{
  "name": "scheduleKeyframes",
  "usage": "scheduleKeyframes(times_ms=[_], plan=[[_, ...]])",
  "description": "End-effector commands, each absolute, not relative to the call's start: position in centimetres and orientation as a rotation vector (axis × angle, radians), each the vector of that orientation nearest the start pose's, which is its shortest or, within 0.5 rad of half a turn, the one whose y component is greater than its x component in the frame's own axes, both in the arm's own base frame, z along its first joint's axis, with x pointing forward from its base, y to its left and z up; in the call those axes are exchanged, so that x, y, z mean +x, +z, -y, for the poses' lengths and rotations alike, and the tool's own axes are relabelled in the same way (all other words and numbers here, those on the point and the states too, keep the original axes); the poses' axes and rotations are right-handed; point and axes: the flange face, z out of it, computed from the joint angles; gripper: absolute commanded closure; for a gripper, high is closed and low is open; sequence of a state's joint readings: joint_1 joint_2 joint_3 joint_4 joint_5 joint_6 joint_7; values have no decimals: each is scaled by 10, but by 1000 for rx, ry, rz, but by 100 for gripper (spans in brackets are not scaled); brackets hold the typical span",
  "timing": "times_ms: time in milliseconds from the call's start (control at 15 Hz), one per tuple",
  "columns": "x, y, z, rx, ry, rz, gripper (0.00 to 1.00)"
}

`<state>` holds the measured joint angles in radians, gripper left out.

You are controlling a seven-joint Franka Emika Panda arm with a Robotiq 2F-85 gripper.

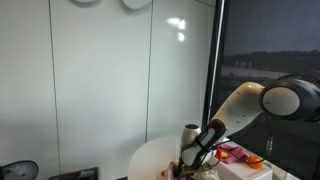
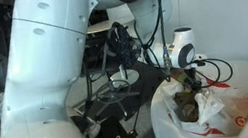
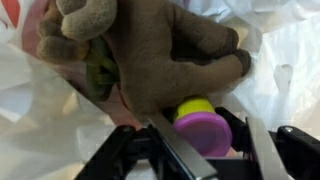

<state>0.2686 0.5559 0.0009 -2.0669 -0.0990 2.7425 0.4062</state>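
I will gently move my gripper away from the plush toy, as that toy crowds the tub. I will go low over the crumpled white bag (image 2: 216, 114) and open to let go of the tub.
In the wrist view my gripper (image 3: 212, 142) is shut on a small yellow tub with a purple lid (image 3: 205, 126), one metal finger (image 3: 176, 146) at each side of it. Just beyond the tub lies a brown plush toy (image 3: 150, 50) with a green patch, resting in a crumpled white plastic bag (image 3: 40, 125). In both exterior views the gripper (image 1: 196, 152) (image 2: 189, 76) hangs low over the round white table (image 1: 150, 158), right above the plush toy (image 2: 185, 105) in the bag (image 2: 216, 114). The tub itself is too small to make out there.
Colourful toys (image 1: 236, 153) and a white box (image 1: 246, 172) lie beside the gripper on the table. White wall panels stand behind, with a dark window (image 1: 270, 50) to one side. The arm's large base (image 2: 55, 80), cables and stands (image 2: 114, 71) crowd the floor beside the table.
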Motion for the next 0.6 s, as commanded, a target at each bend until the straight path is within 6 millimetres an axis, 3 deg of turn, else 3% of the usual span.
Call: scheduleKeyframes(times_ms=[0, 67, 133, 200, 333, 533], plan=[[600, 175, -165, -3127, -367, -84, 77], [603, 175, -163, -3129, -399, -92, 77], [606, 175, -158, -3131, -411, -106, 46], [607, 176, -154, -3141, -423, -115, 25], [606, 182, -143, -3143, -461, -142, 22], [602, 209, -123, -3128, -475, -219, 3]])
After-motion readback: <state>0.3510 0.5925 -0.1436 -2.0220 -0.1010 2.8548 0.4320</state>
